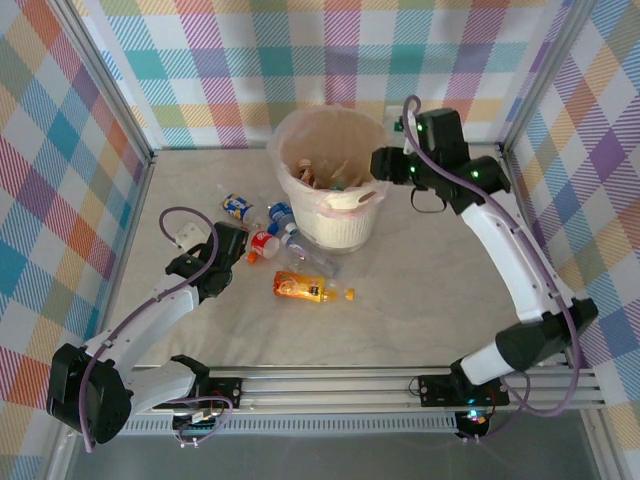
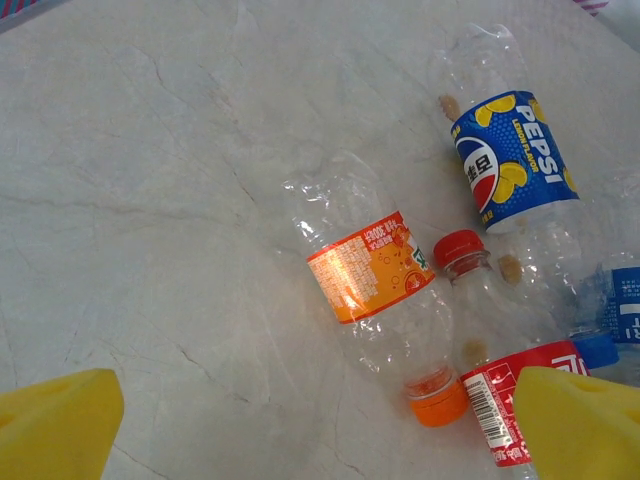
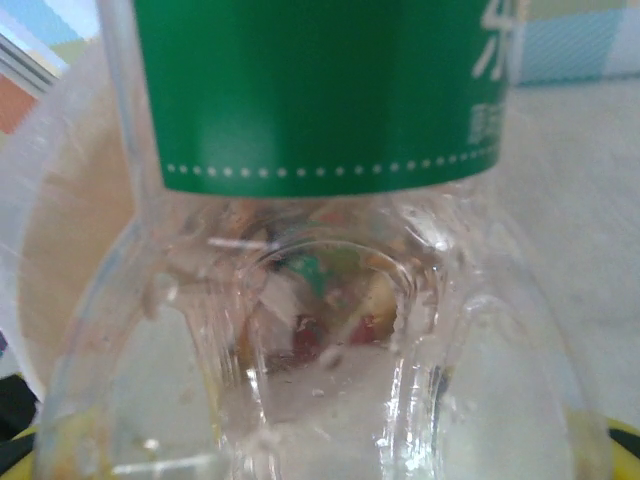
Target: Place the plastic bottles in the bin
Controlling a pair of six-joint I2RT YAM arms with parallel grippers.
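The green-labelled bottle in the right gripper still hangs at the edge of the bin, so the robot needs to bring it over the bin's opening (image 1: 334, 165) next and then let it go.
My left gripper (image 1: 238, 243) (image 2: 322, 430) hangs open over a cluster of plastic bottles left of the bin (image 1: 345, 232). Between and beyond its yellow pads (image 2: 60, 425) lie a clear bottle with an orange label and cap (image 2: 375, 265), a red-labelled one (image 2: 505, 400) and a Pepsi bottle (image 2: 510, 150) (image 1: 237, 206). An amber orange bottle (image 1: 303, 288) lies nearer the arms. My right gripper (image 1: 388, 163) (image 3: 320, 440) is at the bin's right rim, shut on a clear green-labelled bottle (image 3: 320, 90). The bin holds some litter.
A blue-labelled bottle (image 1: 281, 214) and a clear crushed one (image 1: 308, 261) lie against the bin's left foot. Checked walls close off the back and both sides. Bare marble table (image 1: 440, 290) spreads to the right of the bin.
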